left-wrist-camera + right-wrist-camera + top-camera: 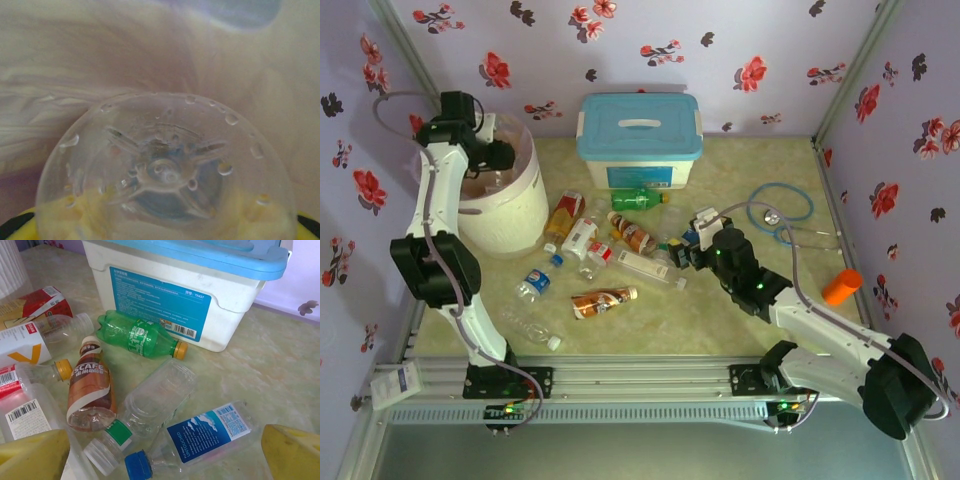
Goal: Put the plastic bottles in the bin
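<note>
The pinkish liner already surrounds the clear plastic bottle, so the robot's left gripper will next stay over the open bin (535,180) and then let go of the bottle.
My left gripper (492,165) hangs over the bin (535,180), a white bucket with a pinkish liner (75,60). It is shut on a clear plastic bottle (165,170), whose ribbed base faces the left wrist camera. Yellow fingers (15,226) show at the bottom corners. My right gripper (682,252) (162,450) stands open low over the pile of bottles. Between its fingers (30,455) lie a blue-capped bottle with a blue label (210,435) and a clear bottle with a green band (150,405). A brown coffee bottle (92,387) and a green bottle (140,335) lie beyond.
A white box with a light-blue lid (640,140) stands at the back, just behind the green bottle (640,198). More bottles lie scattered nearer the front, such as an amber one (603,300) and a clear one (535,328). An orange cylinder (841,286) and a blue tube loop (780,210) lie to the right.
</note>
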You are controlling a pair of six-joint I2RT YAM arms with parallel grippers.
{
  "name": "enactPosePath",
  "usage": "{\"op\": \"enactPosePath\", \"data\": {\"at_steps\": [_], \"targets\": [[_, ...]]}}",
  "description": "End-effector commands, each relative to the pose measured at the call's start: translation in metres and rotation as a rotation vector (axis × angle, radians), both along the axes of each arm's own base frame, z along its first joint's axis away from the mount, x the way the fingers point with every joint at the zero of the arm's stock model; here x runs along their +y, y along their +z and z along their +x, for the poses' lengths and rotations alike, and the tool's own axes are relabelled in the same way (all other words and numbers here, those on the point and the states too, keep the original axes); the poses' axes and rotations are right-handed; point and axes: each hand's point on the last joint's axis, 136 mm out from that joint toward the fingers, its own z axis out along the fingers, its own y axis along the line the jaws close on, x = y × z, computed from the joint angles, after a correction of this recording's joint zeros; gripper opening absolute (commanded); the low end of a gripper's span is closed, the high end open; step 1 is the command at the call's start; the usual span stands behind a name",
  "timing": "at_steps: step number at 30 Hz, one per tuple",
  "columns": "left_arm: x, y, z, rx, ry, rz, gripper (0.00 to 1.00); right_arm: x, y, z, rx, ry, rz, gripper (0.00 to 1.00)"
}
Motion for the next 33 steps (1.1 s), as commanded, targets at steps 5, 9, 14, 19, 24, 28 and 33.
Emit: {"op": "enactPosePath", "data": {"at_steps": [5, 9, 14, 19, 24, 28, 33], "targets": [[0.003, -0.027, 0.002, 0.042, 0.017, -0.005, 0.35, -0.007, 0.010, -0.006, -0.039, 0.024, -0.040, 0.99], [0.003, -0.031, 0.002, 0.055, 0.019, -0.007, 0.51, -0.007, 0.011, -0.009, -0.043, 0.036, -0.038, 0.99], [0.008, -0.017, -0.002, 0.032, 0.030, 0.020, 0.76, -0.011, 0.007, -0.012, -0.037, 0.032, -0.052, 0.99], [0.013, 0.007, -0.006, -0.006, 0.032, 0.058, 0.91, -0.015, 0.006, -0.014, -0.035, 0.022, -0.050, 0.99], [0.015, 0.039, -0.011, -0.078, 0.033, 0.079, 1.00, -0.013, 0.007, -0.015, -0.035, 0.032, -0.054, 0.99], [0.019, 0.065, -0.018, -0.135, 0.057, 0.101, 1.00, -0.008, 0.008, -0.016, -0.036, 0.071, -0.071, 0.99], [0.024, 0.107, -0.035, -0.236, 0.083, 0.132, 1.00, 0.028, 0.007, -0.031, -0.042, 0.311, -0.119, 0.99]]}}
